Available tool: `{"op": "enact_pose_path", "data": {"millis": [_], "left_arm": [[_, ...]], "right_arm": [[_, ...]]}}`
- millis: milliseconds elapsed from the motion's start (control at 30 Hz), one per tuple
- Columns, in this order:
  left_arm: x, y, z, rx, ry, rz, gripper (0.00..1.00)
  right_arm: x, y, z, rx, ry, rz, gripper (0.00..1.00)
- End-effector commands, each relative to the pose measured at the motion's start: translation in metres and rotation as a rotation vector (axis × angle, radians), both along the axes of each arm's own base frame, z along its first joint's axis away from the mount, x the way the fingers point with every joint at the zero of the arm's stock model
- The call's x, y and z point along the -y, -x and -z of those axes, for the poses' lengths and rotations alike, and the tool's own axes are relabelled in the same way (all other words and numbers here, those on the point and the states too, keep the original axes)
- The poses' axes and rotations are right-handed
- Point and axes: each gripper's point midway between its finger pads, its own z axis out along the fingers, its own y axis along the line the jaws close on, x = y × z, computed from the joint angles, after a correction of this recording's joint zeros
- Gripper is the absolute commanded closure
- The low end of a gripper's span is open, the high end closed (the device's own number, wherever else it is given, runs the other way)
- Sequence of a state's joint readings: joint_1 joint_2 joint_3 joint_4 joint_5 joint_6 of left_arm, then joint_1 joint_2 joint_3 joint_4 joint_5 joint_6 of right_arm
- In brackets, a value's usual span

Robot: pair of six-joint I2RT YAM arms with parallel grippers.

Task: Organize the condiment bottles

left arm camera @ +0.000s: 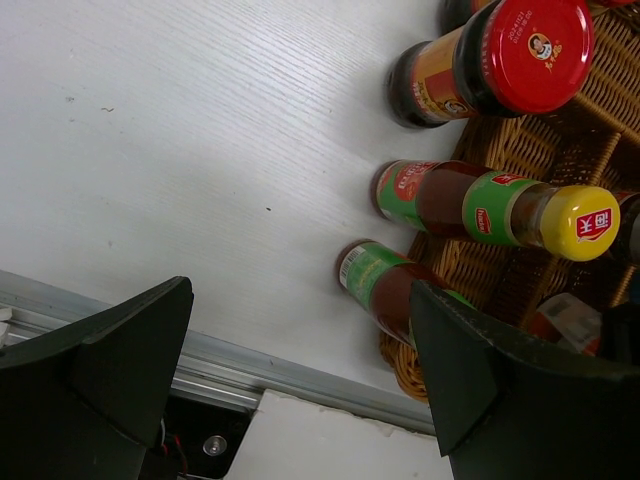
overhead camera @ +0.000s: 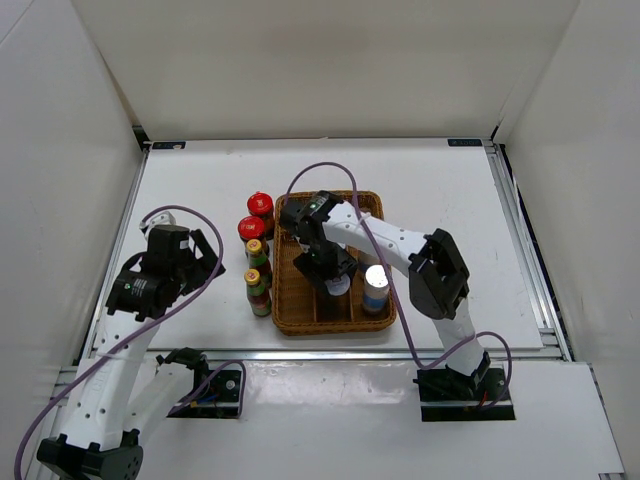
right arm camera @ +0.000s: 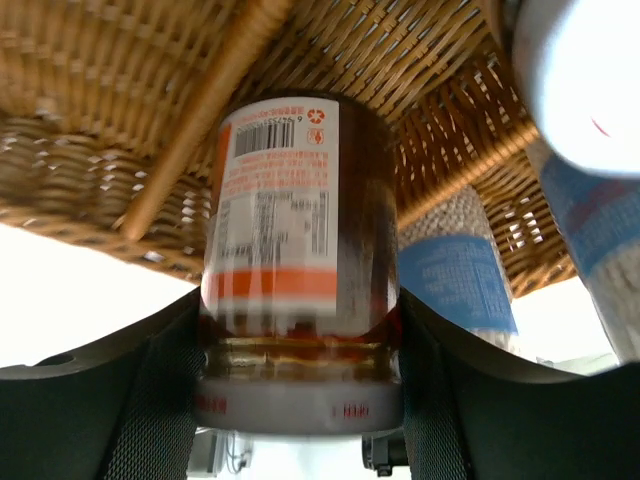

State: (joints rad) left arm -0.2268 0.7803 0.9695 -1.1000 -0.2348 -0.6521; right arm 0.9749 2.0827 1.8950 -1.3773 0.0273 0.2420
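Note:
The robot will next lower its right gripper to set the jar in the tray's near middle section [overhead camera: 332,309] [right arm camera: 345,68] and let go, because that section between dividers is below.
My right gripper [overhead camera: 335,272] is shut on a silver-lidded jar [right arm camera: 298,250] of dark sauce with a white and orange label. It holds the jar upright over the middle of the brown wicker tray [overhead camera: 290,300]. A white-topped, blue-labelled jar [overhead camera: 376,282] stands in the tray's near right part; two blue labels [right arm camera: 455,270] show in the right wrist view. Two red-lidded jars [overhead camera: 260,204] [overhead camera: 251,228] and two yellow-capped bottles [overhead camera: 256,250] [overhead camera: 257,286] stand on the table along the tray's left side. My left gripper [overhead camera: 205,262] is open and empty, left of the bottles [left arm camera: 490,205].
The tray has wicker dividers [right arm camera: 200,110] between its compartments. An aluminium rail [left arm camera: 290,365] runs along the table's near edge, close under my left gripper. White walls enclose the table on three sides.

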Motion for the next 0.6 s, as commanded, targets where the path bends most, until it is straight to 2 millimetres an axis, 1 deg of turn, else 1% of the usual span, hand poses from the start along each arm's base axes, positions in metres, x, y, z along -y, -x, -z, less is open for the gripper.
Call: {"op": "enact_pose_path", "data": {"millis": [0,100,167,200,267,300,367,400,433,500,533,567], "left_arm": [[0.002,0.004,0.0,0.001,0.014,0.006,0.0],[0.002,0.004,0.0,0.001,0.014,0.006,0.0],[0.002,0.004,0.0,0.001,0.014,0.006,0.0],[0.002,0.004,0.0,0.001,0.014,0.006,0.0],[0.002,0.003,0.002,-0.008,0.012,0.006,0.0],[0.002,0.003,0.002,-0.008,0.012,0.006,0.0],[0.002,0.003,0.002,-0.008,0.012,0.006,0.0],[0.002,0.003,0.002,-0.008,0.012,0.006,0.0],[0.002,0.003,0.002,-0.008,0.012,0.006,0.0],[0.002,0.003,0.002,-0.008,0.012,0.006,0.0],[0.002,0.003,0.002,-0.008,0.012,0.006,0.0],[0.002,0.003,0.002,-0.008,0.012,0.006,0.0]], "right_arm": [[0.029,0.018,0.003,-0.066,0.129,-0.004,1.0],[0.032,0.021,-0.001,-0.063,0.127,0.005,1.0],[0.032,0.021,0.002,-0.064,0.129,0.005,0.97],[0.032,0.021,0.005,-0.063,0.127,0.005,0.87],[0.031,0.022,0.012,-0.087,0.141,-0.003,0.73],[0.032,0.02,0.012,-0.08,0.145,-0.013,0.56],[0.033,0.021,0.02,-0.091,0.162,-0.013,0.49],[0.031,0.02,0.021,-0.086,0.154,-0.013,0.45],[0.032,0.018,0.021,-0.079,0.159,-0.015,0.34],[0.033,0.017,0.021,-0.071,0.164,-0.016,0.22],[0.033,0.017,0.021,-0.07,0.165,-0.005,0.11],[0.035,0.016,0.014,-0.053,0.162,-0.007,0.07]]}}
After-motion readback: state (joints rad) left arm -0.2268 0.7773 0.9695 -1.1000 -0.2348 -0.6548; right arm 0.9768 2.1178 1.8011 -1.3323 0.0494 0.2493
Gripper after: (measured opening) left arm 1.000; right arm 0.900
